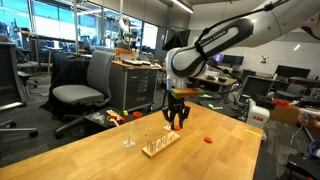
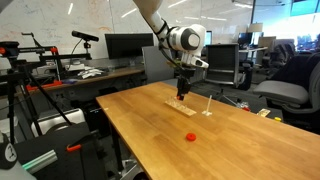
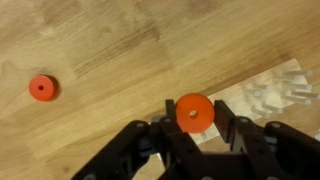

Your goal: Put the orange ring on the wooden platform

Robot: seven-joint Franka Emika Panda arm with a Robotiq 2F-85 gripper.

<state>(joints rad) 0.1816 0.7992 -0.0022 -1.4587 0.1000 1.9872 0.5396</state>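
Observation:
My gripper lowers the orange ring (image 3: 194,112) onto the wooden platform's end beside the pegs next and releases it. The ring still hangs just above that board.
My gripper (image 3: 194,125) is shut on the orange ring (image 3: 194,112), which sits flat between the two black fingertips in the wrist view. The wooden platform (image 3: 278,88) shows as a pale board at the right edge, below and beside the fingers. In both exterior views the gripper (image 1: 177,120) (image 2: 183,91) hangs just above the platform (image 1: 160,146) (image 2: 177,105), whose thin pegs stand upright. The held ring shows as a small orange spot at the fingertips in those views.
A similar, redder small piece (image 3: 41,88) lies on the large wooden tabletop (image 1: 120,160), apart from the platform; it also shows in both exterior views (image 1: 208,140) (image 2: 191,136). A clear stand (image 1: 129,135) rises beside the platform. Office chairs and desks surround the table.

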